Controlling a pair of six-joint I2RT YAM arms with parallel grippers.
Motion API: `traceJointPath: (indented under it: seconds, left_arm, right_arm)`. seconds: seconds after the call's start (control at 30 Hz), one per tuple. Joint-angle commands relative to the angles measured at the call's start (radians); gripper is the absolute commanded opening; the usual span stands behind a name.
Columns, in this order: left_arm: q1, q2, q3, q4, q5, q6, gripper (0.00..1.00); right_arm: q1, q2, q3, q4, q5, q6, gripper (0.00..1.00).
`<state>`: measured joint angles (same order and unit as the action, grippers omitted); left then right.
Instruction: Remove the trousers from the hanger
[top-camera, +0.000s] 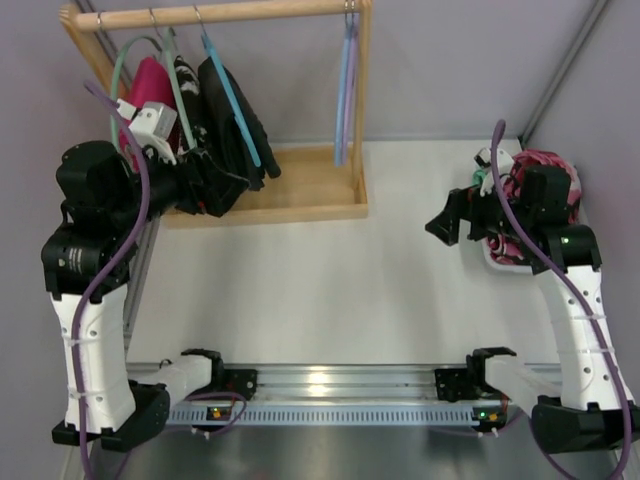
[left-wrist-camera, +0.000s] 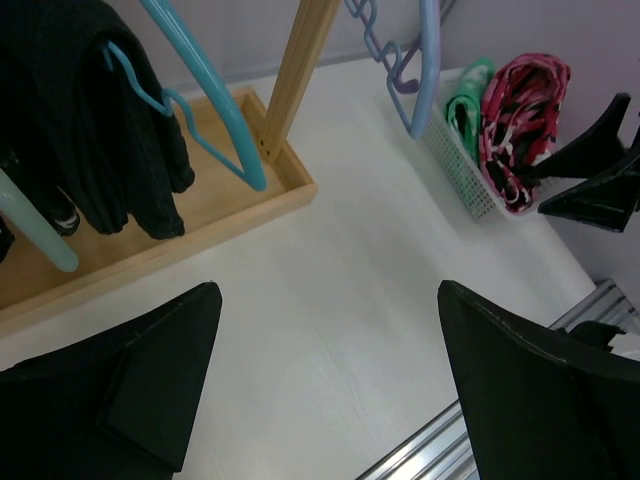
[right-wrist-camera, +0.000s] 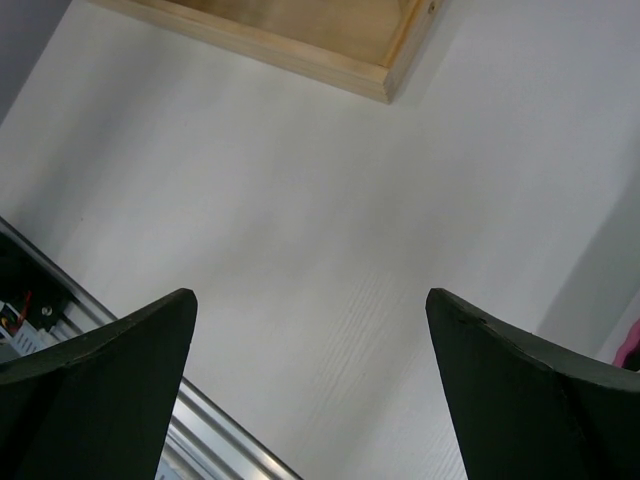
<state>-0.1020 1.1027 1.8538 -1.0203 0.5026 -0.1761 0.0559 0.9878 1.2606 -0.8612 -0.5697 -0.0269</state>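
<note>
Next, my left gripper tilts up and moves outward to close on the teal-blue hanger's upper front arm (top-camera: 222, 76), which lies outward of it, uncovered by trousers (top-camera: 228, 135).
The black trousers (top-camera: 228, 135) hang bunched on the teal-blue hanger (top-camera: 231, 100), which is hooked on the wooden rod of the rack at the back left. In the left wrist view the trousers (left-wrist-camera: 90, 130) are at the upper left with the hanger (left-wrist-camera: 205, 100) beside them. My left gripper (top-camera: 222, 192) is open and empty, just below and in front of the trousers; it (left-wrist-camera: 330, 300) does not touch them. My right gripper (top-camera: 448, 222) is open and empty above the table at the right, and open in its own view (right-wrist-camera: 310, 300).
The wooden rack base (top-camera: 300, 200) sits at the back left. A mint-green hanger (top-camera: 125, 60), a magenta garment (top-camera: 150, 85) and a patterned garment (top-camera: 188, 85) hang left of the trousers. Lilac-blue hangers (top-camera: 345, 90) hang at the rack's right end. A white basket (left-wrist-camera: 455, 150) of clothes stands at the right.
</note>
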Motion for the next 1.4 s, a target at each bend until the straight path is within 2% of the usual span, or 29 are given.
traceJointPath:
  seconds: [0.0, 0.2, 0.43, 0.53, 0.6, 0.73, 1.03, 1.37]
  left_arm:
    - [0.007, 0.045, 0.061, 0.100, 0.011, -0.120, 0.95]
    - [0.007, 0.114, 0.105, 0.310, 0.001, -0.367, 0.86]
    - [0.007, 0.258, 0.229, 0.359, -0.163, -0.552, 0.79]
    - [0.008, 0.264, 0.210, 0.413, -0.223, -0.617, 0.75]
    - [0.007, 0.256, 0.182, 0.478, -0.243, -0.638, 0.73]
    - [0.007, 0.263, 0.131, 0.517, -0.292, -0.661, 0.62]
    - [0.008, 0.310, 0.062, 0.588, -0.348, -0.631, 0.55]
    - [0.010, 0.332, -0.053, 0.784, -0.237, -0.629, 0.52]
  right_arm:
    - [-0.013, 0.012, 0.054, 0.016, -0.009, -0.015, 0.99]
    - [-0.013, 0.041, 0.065, 0.033, -0.022, 0.010, 0.99]
    - [-0.013, 0.063, 0.085, 0.028, -0.019, 0.007, 0.99]
    - [-0.013, 0.064, 0.083, 0.028, -0.022, 0.007, 0.99]
    - [-0.013, 0.066, 0.079, 0.033, -0.024, 0.008, 0.99]
    - [-0.013, 0.066, 0.074, 0.037, -0.027, 0.012, 1.00]
    - [-0.013, 0.071, 0.076, 0.039, -0.042, 0.012, 0.99]
    - [-0.011, 0.069, 0.040, 0.062, -0.053, 0.021, 0.99]
